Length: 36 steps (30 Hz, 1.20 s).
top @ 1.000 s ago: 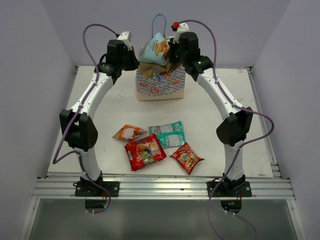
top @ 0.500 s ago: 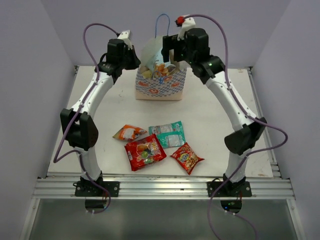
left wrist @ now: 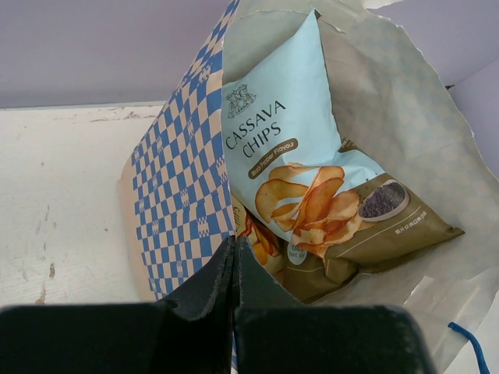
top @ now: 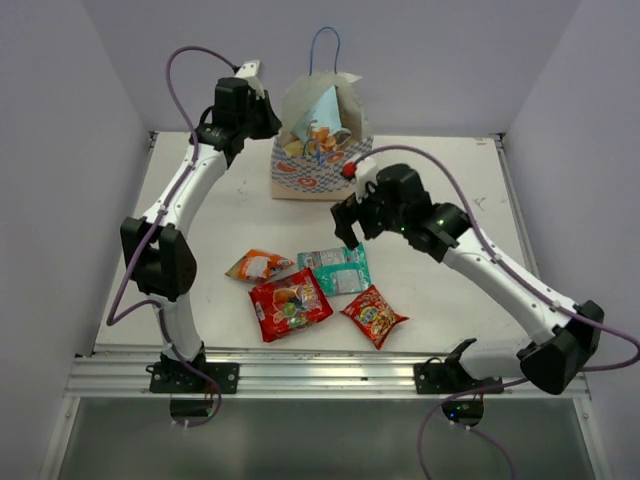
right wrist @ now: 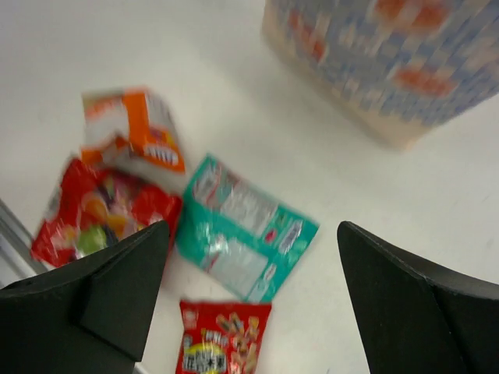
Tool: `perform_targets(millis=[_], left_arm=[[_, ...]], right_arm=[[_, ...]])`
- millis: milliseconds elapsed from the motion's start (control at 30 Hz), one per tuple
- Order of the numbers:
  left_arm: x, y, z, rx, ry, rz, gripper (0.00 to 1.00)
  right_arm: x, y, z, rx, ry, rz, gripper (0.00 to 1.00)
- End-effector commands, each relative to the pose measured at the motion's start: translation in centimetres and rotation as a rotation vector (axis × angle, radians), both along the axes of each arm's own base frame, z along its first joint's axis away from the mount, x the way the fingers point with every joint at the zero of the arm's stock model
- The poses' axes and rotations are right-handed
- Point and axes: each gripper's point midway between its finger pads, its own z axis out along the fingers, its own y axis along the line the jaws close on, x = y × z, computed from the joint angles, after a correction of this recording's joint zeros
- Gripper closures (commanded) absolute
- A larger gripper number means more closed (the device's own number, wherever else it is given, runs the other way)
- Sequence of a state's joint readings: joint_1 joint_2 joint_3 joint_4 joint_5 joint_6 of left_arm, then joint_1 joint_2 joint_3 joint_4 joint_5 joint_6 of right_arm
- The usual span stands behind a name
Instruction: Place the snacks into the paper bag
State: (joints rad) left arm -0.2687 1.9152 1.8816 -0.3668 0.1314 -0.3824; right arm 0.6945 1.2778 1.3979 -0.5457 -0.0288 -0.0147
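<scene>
Next, my right gripper moves back and down onto the large red packet's corner by the small red one, as that corner lies uncovered there.
The paper bag stands at the back of the table, and my left gripper is shut on its left rim. In the left wrist view the shut jaws pinch the checked wall. A light blue packet stands inside, over an orange-printed one. My right gripper hangs open and empty above the loose snacks. Below it lie a teal packet, an orange one, a large red one and a small red one.
The loose packets lie in a cluster near the front middle of the table: orange, teal, large red, small red. An aluminium rail runs along the near edge. Grey walls close in both sides.
My right gripper opened and left the light blue packet in the bag, then swung down and forward over the loose packets. The left gripper has stayed on the bag.
</scene>
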Motion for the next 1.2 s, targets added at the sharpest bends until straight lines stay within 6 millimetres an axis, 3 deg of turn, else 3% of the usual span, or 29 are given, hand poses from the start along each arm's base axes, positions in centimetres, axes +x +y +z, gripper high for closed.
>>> perform_targets(millis=[0,67,167,400,533,733,1067,1167], left_arm=[[0.2,-0.1,2.4,-0.030,-0.066,-0.013,1.00],[0.0,0.0,2.2,-0.027,-0.059,-0.010,1.00],[-0.1,0.1,2.0,-0.023,-0.055,-0.007,1.00],[-0.3,0.3,1.8,-0.012,-0.053,-0.006,1.00],[-0.3,0.5,1.7,-0.005,-0.047,0.003,1.00],[-0.6,0.7,1.8,0.005,-0.043,0.009,1.00],[-1.1,0.9,1.8,0.011,-0.042,0.009,1.00],[-1.1,1.0,1.8,0.016,-0.044,0.010,1.00]], right_arm=[[-3.7,-0.5,-9.4,-0.139,0.251,0.084,0.07],[-4.8,-0.4,-11.4,-0.160,0.305,0.124,0.08],[-5.5,1.0,-12.9,-0.148,0.347,0.175,0.09],[-9.6,6.3,-15.9,-0.142,0.457,0.365,0.11],[-11.2,8.1,-17.6,-0.139,0.515,0.438,0.13],[-12.5,8.9,-21.3,-0.159,0.583,0.465,0.16],[-12.4,9.2,-26.4,-0.194,0.654,0.426,0.21],[-12.1,9.3,-27.0,-0.216,0.667,0.425,0.56]])
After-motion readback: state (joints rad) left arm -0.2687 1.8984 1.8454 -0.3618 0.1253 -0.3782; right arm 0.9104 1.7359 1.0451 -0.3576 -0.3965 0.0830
